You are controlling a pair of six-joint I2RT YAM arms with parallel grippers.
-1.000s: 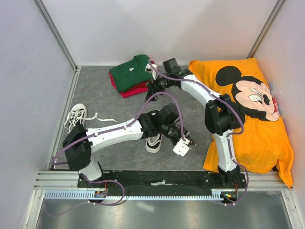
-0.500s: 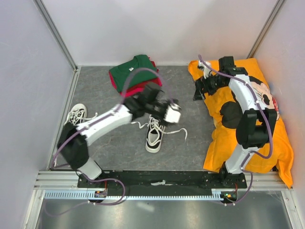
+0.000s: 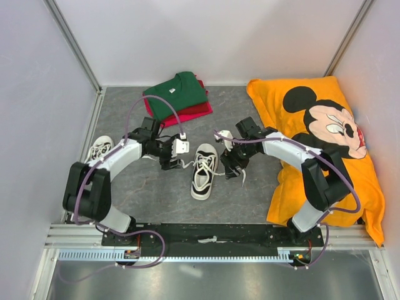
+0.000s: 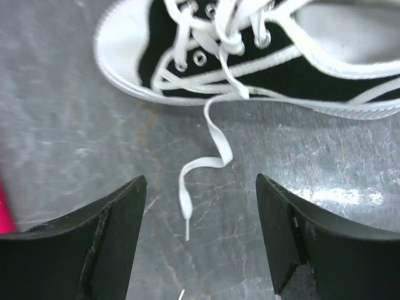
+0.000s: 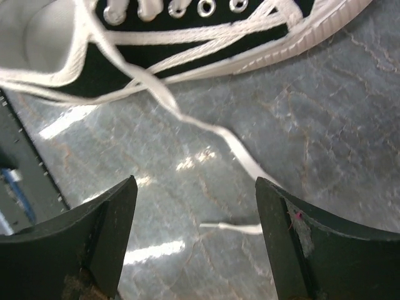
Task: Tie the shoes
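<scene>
Next, the left gripper lowers almost straight down to the bend in the middle shoe's loose lace, short of its tip, on the floor between my open fingers.
One shoe (image 3: 203,170), white with dark sides, lies mid-table with its toe toward the back and its laces undone. The other shoe (image 3: 100,150) rests by the left wall. My left gripper (image 3: 173,162) hovers low just left of the middle shoe, open; in the left wrist view a loose lace (image 4: 212,134) from that shoe (image 4: 262,56) ends between its open fingers (image 4: 201,181) without touching them. My right gripper (image 3: 234,169) is low on the shoe's right side, open (image 5: 195,181); the other lace (image 5: 240,153) trails across the floor to its right finger (image 5: 294,231).
Folded green and red shirts (image 3: 178,97) lie at the back centre. A large orange cloth with a cartoon mouse (image 3: 325,144) fills the right side. Frame walls close in left and right. The grey floor (image 3: 156,194) shows in front of the shoe.
Both arms have swung down to the middle shoe, the left from above it and the right from over the cloth. The left jaws have opened; the right have narrowed slightly.
</scene>
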